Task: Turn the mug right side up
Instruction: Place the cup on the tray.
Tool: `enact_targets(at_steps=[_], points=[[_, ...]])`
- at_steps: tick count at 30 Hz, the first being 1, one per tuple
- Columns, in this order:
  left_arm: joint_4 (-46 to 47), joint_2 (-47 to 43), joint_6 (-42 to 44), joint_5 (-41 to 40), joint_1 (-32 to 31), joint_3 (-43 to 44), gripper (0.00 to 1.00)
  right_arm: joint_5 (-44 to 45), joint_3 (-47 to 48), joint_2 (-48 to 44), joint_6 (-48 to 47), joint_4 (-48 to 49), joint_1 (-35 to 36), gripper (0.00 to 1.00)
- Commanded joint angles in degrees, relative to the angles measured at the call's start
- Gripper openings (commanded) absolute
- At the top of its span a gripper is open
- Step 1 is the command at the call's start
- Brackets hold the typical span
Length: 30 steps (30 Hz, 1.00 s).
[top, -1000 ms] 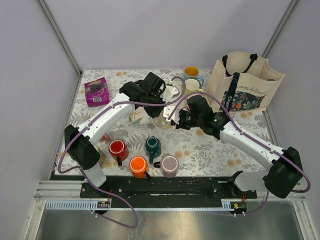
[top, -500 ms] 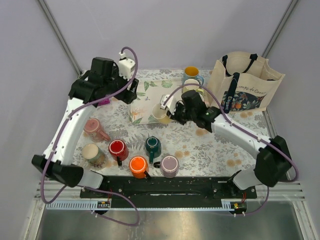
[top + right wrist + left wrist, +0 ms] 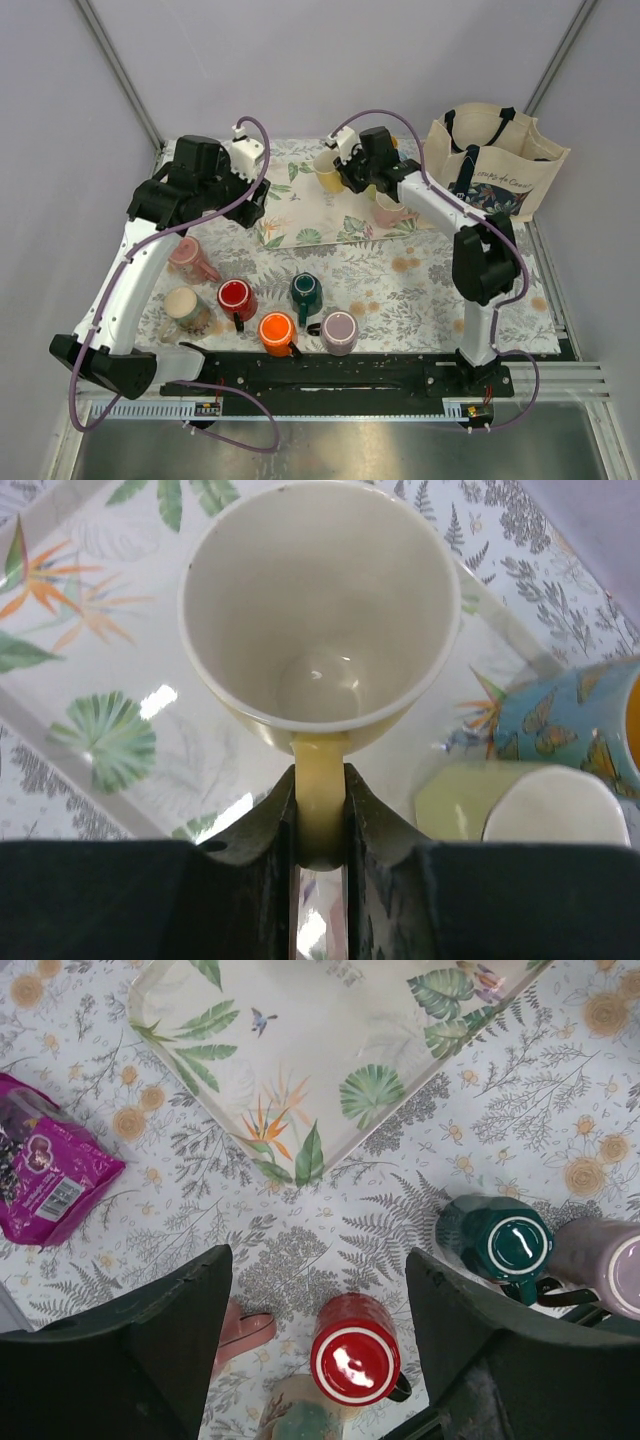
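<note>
Next, my right gripper brings the pale yellow mug down outward, then toward the blue butterfly mug onto the tray's far part (image 3: 437,680), where there is empty space.
The mug (image 3: 186,254), salmon-pink, sits at the table's left with its handle (image 3: 246,1329) pointing toward the red mug; from above no opening shows. My left gripper (image 3: 205,197) hangs open high over that side, nothing between its fingers (image 3: 320,1260), and its left finger hides most of the mug. My right gripper (image 3: 352,172) is shut on the handle of a pale yellow mug (image 3: 320,610), which it holds upright above the far part of the leaf-print tray (image 3: 300,215).
Red (image 3: 235,297), green (image 3: 306,290), orange (image 3: 276,330), mauve-grey (image 3: 340,332) and speckled beige (image 3: 185,308) mugs stand near the front. A paler pink mug (image 3: 390,210) and a blue butterfly mug (image 3: 560,730) sit on the tray. Tote bag (image 3: 495,175) back right, purple packet (image 3: 50,1175) left.
My left arm swung off the tray to the left and its gripper opened. My right arm carried the yellow mug from the tray's near edge to its far part.
</note>
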Motion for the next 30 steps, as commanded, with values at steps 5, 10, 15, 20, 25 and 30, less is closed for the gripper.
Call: enact_targets(at_steps=[5, 10, 15, 20, 25, 30], points=[[0.9, -2.8, 0.9, -1.2, 1.7, -0.5, 0.74, 5.5, 17.6, 9.8, 9.1, 4.3, 0.4, 0.0], [0.8, -3.0, 0.8, -1.1, 2.3, -1.1, 0.74, 10.2, 19.7, 14.0, 11.3, 5.3, 0.4, 0.0], [0.7, -3.2, 0.2, -0.7, 3.0, -1.9, 0.74, 13.9, 21.4, 17.2, 11.6, 5.9, 0.4, 0.0], [0.3, -3.4, 0.3, -0.5, 3.4, -2.1, 0.74, 13.2, 29.8, 22.7, 11.1, 2.1, -0.2, 0.0], [-0.1, -3.4, 0.2, -0.6, 3.4, -3.0, 0.74, 13.2, 40.8, 29.4, 11.5, -4.4, -1.5, 0.0], [0.0, -2.7, 0.1, 0.0, 4.0, -2.7, 0.74, 12.7, 42.6, 30.9, 11.1, -7.2, -2.5, 0.0]])
